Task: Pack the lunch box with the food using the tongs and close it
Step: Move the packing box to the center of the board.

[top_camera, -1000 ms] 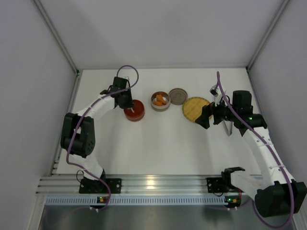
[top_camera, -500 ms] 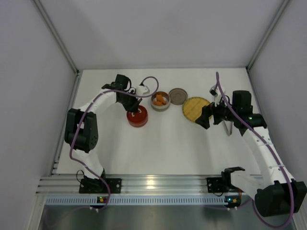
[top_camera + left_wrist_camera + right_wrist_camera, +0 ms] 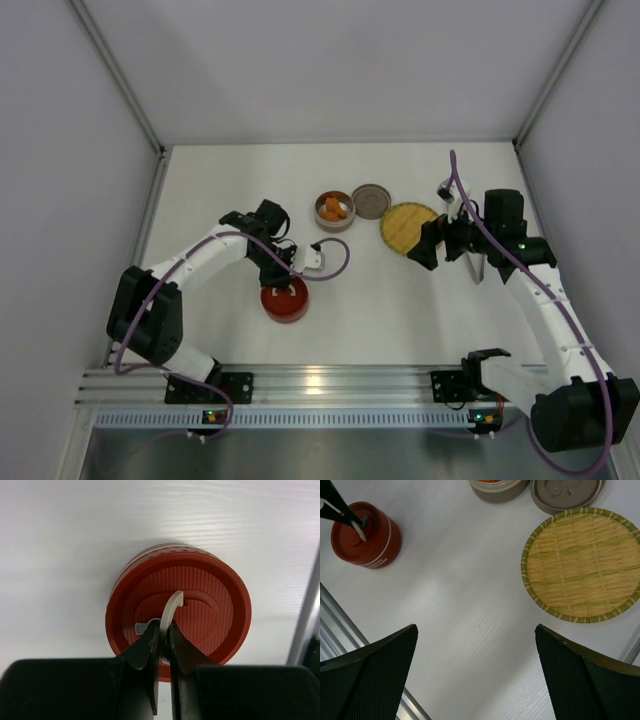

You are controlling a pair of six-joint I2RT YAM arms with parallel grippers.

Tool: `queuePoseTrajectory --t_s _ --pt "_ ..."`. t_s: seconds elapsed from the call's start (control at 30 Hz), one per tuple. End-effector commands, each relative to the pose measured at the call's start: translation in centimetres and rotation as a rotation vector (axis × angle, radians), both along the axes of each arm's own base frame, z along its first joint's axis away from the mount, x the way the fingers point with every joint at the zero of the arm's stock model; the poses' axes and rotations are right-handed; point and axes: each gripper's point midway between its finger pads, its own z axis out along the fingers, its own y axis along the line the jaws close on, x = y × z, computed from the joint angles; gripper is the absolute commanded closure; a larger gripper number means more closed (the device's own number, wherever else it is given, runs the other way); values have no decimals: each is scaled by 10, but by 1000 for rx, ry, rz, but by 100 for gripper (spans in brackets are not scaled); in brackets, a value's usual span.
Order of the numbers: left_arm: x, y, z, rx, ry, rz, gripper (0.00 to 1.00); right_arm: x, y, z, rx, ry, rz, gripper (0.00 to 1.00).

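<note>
I will first move my left gripper back toward the metal bar, since empty table lies between it and the red lunch box (image 3: 284, 301), then release the lunch box's white handle.
My left gripper (image 3: 287, 275) (image 3: 161, 632) is shut on the white handle (image 3: 176, 604) of the red round lunch box (image 3: 284, 301) (image 3: 200, 605) (image 3: 362, 536), left of the table's middle. Orange pieces of food (image 3: 334, 209) lie in a small grey bowl (image 3: 321, 222) (image 3: 497, 489) farther back. The slim silver tongs (image 3: 478, 266) lie on the table at the right, partly hidden by my right arm. My right gripper (image 3: 430, 246) (image 3: 475, 630) hangs open over bare table, beside the woven plate, holding nothing.
A round yellow woven plate (image 3: 408, 227) (image 3: 582, 562) lies right of the bowl, with nothing on it. A flat grey lid (image 3: 371, 200) (image 3: 565, 490) lies behind it. White walls close the back and sides; a metal rail (image 3: 320, 385) runs along the near edge.
My left gripper has carried the red lunch box by its handle from the back left toward the near middle of the table. The right arm has not moved.
</note>
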Motion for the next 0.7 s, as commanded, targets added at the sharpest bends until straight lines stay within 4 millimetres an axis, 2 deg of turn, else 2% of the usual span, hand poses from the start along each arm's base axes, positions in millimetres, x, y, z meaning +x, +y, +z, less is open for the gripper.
queuePoseTrajectory --t_s 0.0,0.1,0.23,0.33,0.47,0.5,0.67 --pt "-91 36 -31 192 265 -99 100 2 -6 22 -1 -62 -13 1" --pt "-108 25 -29 182 262 -133 100 2 -6 23 1 -64 -14 1" --pt "-113 17 -26 164 273 -110 100 0 -6 23 -2 -62 -16 1" --pt "-109 15 -25 154 256 -83 96 0 -6 24 0 -66 -17 1" --pt "-102 10 -16 126 208 -50 83 0 -6 23 2 -62 -15 1" --pt "-100 9 -13 119 196 -48 75 0 -6 23 2 -64 -17 1" --pt "-91 1 8 72 136 -35 66 1 -6 23 3 -61 -19 1"
